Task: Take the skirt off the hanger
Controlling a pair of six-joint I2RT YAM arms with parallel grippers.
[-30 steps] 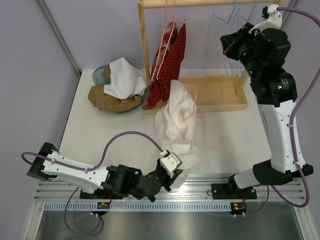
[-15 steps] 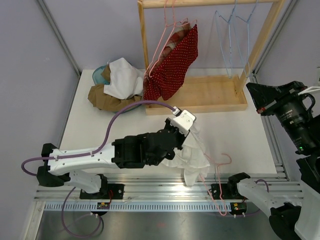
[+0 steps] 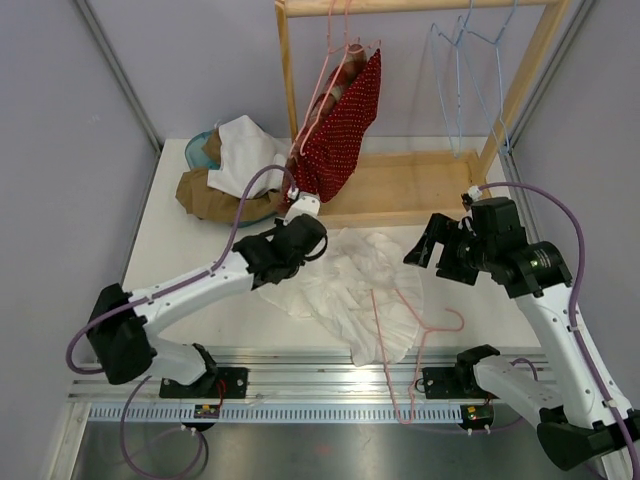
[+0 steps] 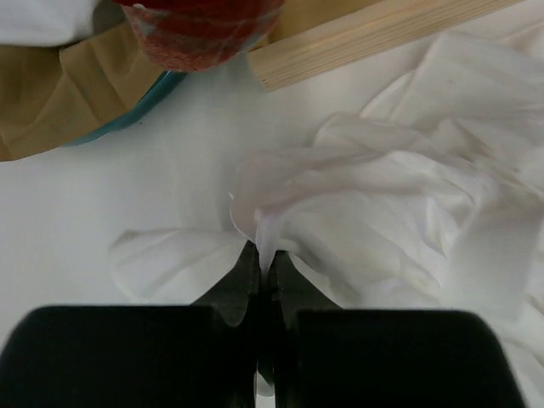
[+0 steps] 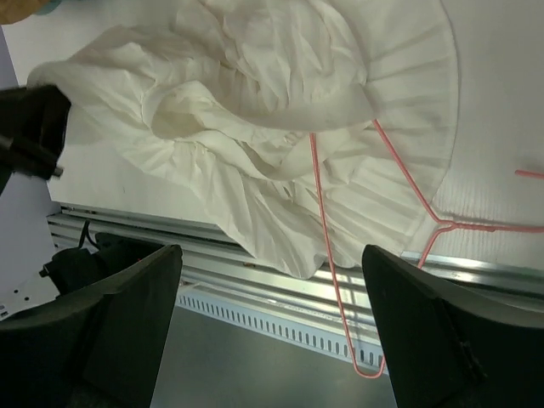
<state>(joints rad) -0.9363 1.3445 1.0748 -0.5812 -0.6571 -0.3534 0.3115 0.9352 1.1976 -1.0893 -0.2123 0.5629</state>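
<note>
The right gripper lowers back toward the front bar next, onto the hanger's near arm (image 3: 421, 343) beside the hanger's neck, since that wire lies clear of the skirt (image 3: 345, 285).
The white skirt (image 3: 345, 285) lies spread and crumpled on the table. A pink wire hanger (image 3: 425, 335) lies across its near right part. The hanger's hook lies bare on the table to the right of the skirt, and its long end juts past the table's front edge. My left gripper (image 3: 312, 238) is shut on a fold at the skirt's far left edge. In the left wrist view the gripper (image 4: 263, 263) pinches the skirt (image 4: 382, 195) between its fingertips. My right gripper (image 3: 428, 248) hovers open above the skirt's right side. In its own view the gripper (image 5: 289, 340) is empty over the skirt (image 5: 280, 127) and the hanger (image 5: 327, 255).
A wooden rack (image 3: 420, 195) stands at the back with a red dotted garment (image 3: 340, 125) on a pink hanger and blue wire hangers (image 3: 465, 70). A teal bowl (image 3: 200, 150) heaped with brown and white cloth sits at the back left. An aluminium rail (image 3: 330, 375) runs along the front edge.
The left gripper has carried its fold of skirt toward the rack, and the skirt now lies flat. The right gripper has swung in over the table and opened. The hanger lies on the table.
</note>
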